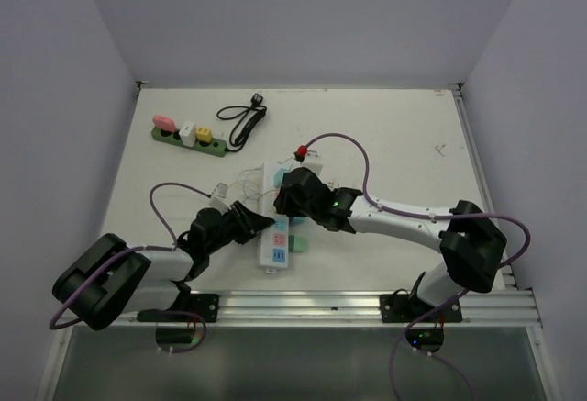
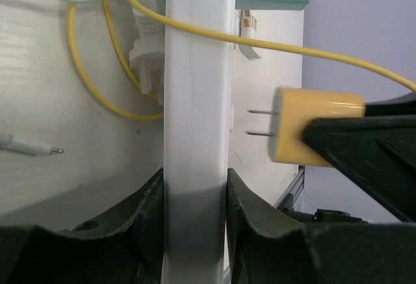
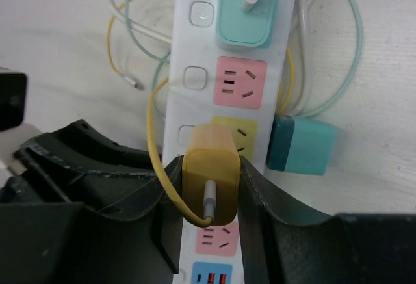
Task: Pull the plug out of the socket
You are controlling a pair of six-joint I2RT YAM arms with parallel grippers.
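My right gripper moves outward next, then down to the open tabletop (image 1: 332, 171) beside the socket strip's far end, to release the yellow plug, whose prongs are already bare.
A white socket strip (image 1: 274, 252) with coloured outlets lies in the near middle of the table. My left gripper (image 1: 260, 220) is shut on its sides; in the left wrist view both jaws press the strip (image 2: 198, 102) near the gripper (image 2: 194, 186). My right gripper (image 3: 211, 164) is shut on a yellow plug (image 3: 210, 180) with a yellow cable, above the strip's yellow outlet (image 3: 244, 134). From the left wrist, the plug (image 2: 318, 127) hangs beside the strip with both prongs bare and a small gap between them and the strip.
A teal plug (image 3: 244, 11) sits in the strip's end outlet and a teal block (image 3: 301, 144) lies beside the strip. Loose yellow, white and teal cables (image 2: 97, 69) coil nearby. A green strip (image 1: 189, 139) and a black cord (image 1: 243, 121) lie at the back left.
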